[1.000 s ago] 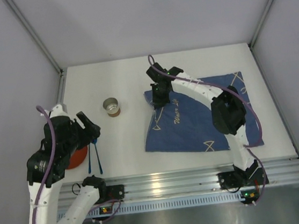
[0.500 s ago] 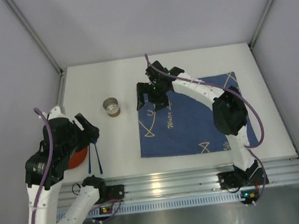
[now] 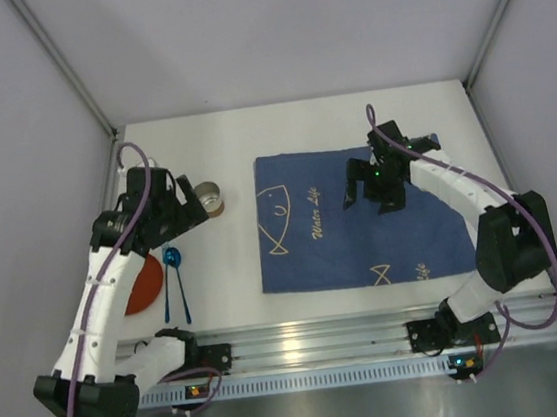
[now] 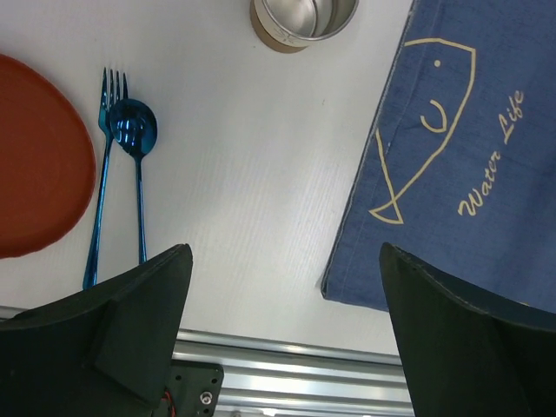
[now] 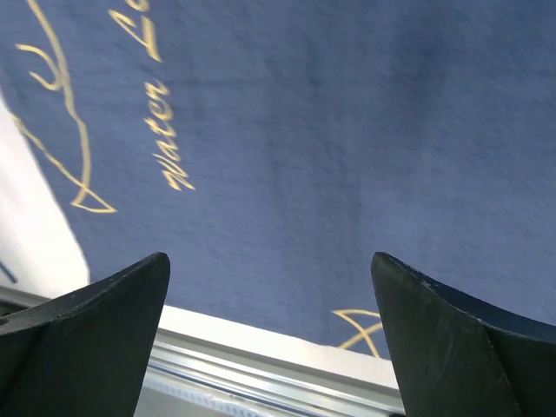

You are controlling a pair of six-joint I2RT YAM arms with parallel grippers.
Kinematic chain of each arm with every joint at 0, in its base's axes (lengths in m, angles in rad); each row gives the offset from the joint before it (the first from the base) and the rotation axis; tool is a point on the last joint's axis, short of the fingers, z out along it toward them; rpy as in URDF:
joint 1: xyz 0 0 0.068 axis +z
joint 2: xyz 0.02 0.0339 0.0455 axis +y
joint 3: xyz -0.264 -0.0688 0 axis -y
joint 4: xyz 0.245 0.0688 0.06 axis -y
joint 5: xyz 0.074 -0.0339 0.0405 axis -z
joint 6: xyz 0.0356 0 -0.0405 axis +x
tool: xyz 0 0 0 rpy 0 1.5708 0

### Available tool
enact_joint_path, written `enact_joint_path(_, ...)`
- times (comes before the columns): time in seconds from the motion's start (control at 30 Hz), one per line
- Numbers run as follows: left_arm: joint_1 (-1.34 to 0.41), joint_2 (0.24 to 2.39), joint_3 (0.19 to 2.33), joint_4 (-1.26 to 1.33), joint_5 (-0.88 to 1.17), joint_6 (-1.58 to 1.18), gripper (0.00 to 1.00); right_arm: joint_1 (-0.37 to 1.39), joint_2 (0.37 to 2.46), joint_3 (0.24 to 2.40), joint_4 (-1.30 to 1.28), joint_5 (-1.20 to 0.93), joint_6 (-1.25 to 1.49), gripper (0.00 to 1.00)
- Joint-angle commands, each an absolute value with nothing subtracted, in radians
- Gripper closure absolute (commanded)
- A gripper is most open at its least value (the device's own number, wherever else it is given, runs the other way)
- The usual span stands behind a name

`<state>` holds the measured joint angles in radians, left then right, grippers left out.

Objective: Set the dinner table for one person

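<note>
The cup (image 3: 208, 197) is ahead. My left gripper should move outward and down onto it, at the side of its rim away from the placemat.
The dinner table (image 3: 213, 145) is a white top. A dark blue placemat (image 3: 362, 234) with fish drawings lies flat on its right half. My right gripper (image 3: 373, 196) hangs open over the mat's middle; the right wrist view shows only mat (image 5: 330, 130) between its spread tips (image 5: 269, 259). My left gripper (image 3: 184, 219) stands open just left of a metal cup (image 3: 208, 197). In the left wrist view its tips (image 4: 285, 252) frame bare table, with the cup (image 4: 304, 17) ahead, nothing held.
A red plate (image 3: 144, 284) lies at the near left, partly under my left arm. A blue fork (image 4: 100, 174) and blue spoon (image 4: 132, 130) lie side by side right of it. The ridged aluminium rail (image 3: 314, 340) runs along the near edge.
My right gripper opened, let go of the placemat's left corner and swung right over the now flat mat. My left arm moved away from the plate toward the cup and opened wider.
</note>
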<state>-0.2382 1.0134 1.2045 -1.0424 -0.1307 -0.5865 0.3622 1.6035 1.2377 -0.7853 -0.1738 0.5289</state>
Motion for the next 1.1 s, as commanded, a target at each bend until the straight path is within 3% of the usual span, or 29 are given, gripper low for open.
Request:
enact_joint_path(0.0,-0.239,1.106,1.27,-0.921,-0.173,-0.543,0.06,0.338,1.478,1.155,-0.795,-0.13,0.469,0.01)
enact_joint_path(0.4,-0.081,1.403,1.336,-0.787,-0.077,-0.47,0.07,0.273,1.364,1.065,-0.804,-0.124,0.43,0.0)
enact_joint_path(0.73,-0.058,1.587,1.391,-0.703,-0.089,-0.449,0.12,0.224,1.44,1.098,-0.802,-0.158,0.31,0.0)
enact_joint_path(1.07,-0.046,1.753,1.436,-0.672,-0.107,-0.436,0.25,0.224,1.508,1.127,-0.787,-0.18,0.344,0.0)
